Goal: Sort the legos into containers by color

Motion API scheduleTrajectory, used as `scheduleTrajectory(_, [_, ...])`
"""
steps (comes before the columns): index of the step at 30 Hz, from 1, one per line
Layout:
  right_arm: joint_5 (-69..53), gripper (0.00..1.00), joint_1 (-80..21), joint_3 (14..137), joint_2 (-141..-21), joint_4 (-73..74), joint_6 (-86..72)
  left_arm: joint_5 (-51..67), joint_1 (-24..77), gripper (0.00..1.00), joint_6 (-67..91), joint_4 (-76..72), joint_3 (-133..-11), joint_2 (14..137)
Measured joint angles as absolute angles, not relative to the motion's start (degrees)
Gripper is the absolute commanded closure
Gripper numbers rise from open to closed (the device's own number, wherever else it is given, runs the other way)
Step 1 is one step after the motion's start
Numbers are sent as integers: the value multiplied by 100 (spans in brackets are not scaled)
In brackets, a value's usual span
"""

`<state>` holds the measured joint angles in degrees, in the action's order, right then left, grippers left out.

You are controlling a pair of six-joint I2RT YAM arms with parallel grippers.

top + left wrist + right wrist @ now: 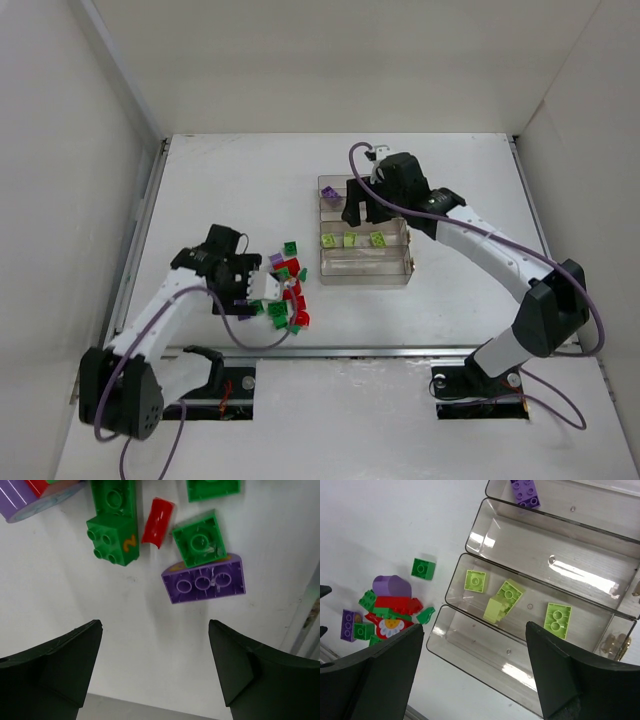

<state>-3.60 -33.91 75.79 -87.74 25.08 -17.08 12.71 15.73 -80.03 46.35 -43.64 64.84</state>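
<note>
The left gripper turns and lowers onto the purple brick [204, 583] next, its fingers beside the long sides, because the brick's length runs crosswise from finger to finger.
The clear four-compartment tray [365, 270] holds one purple brick [331, 192] in its far compartment and three lime bricks [350, 240] in the third. My right gripper [358, 207] hovers over the tray, open and empty. In the right wrist view the right gripper [475, 627] spreads wide above the lime bricks [506, 597] and the tray [570, 570]. A pile of loose dark green, red and purple legos [287, 292] lies left of the tray. My left gripper [262, 290] is open and empty at the pile's left edge. In the left wrist view the left gripper [155, 627] sits just short of a purple brick [204, 582].
Ahead of the left gripper lie a dark green square brick [199, 540], a red curved piece [157, 521] and a dark green brick marked 2 [112, 537]. A single dark green brick [423, 568] lies apart between pile and tray. White walls enclose the table.
</note>
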Motion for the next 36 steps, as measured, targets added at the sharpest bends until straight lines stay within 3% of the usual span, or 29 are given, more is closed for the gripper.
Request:
scheduleTrajectory(6, [-445, 12, -3461, 7627, -8899, 2519, -1664, 1323, 1608, 21, -9185, 4353, -3671, 5454])
scheduleTrajectory(16, [-456, 12, -3496, 7631, -8899, 2519, -1643, 1509, 1608, 36, -10833, 4228, -3597, 6049])
scheduleTrajectory(26, [-449, 12, -3496, 7629, -8897, 2519, -1638, 1511, 1658, 48, -11238, 4923, -3647, 6805])
scheduleTrajectory(33, [-449, 12, -3496, 7629, -8897, 2519, -1627, 1619, 1806, 49, -11273, 4982, -3710, 6860])
scheduleTrajectory(36, [-447, 12, -3496, 7629, -8897, 2519, -1625, 1658, 1852, 45, -11275, 4980, -3717, 6860])
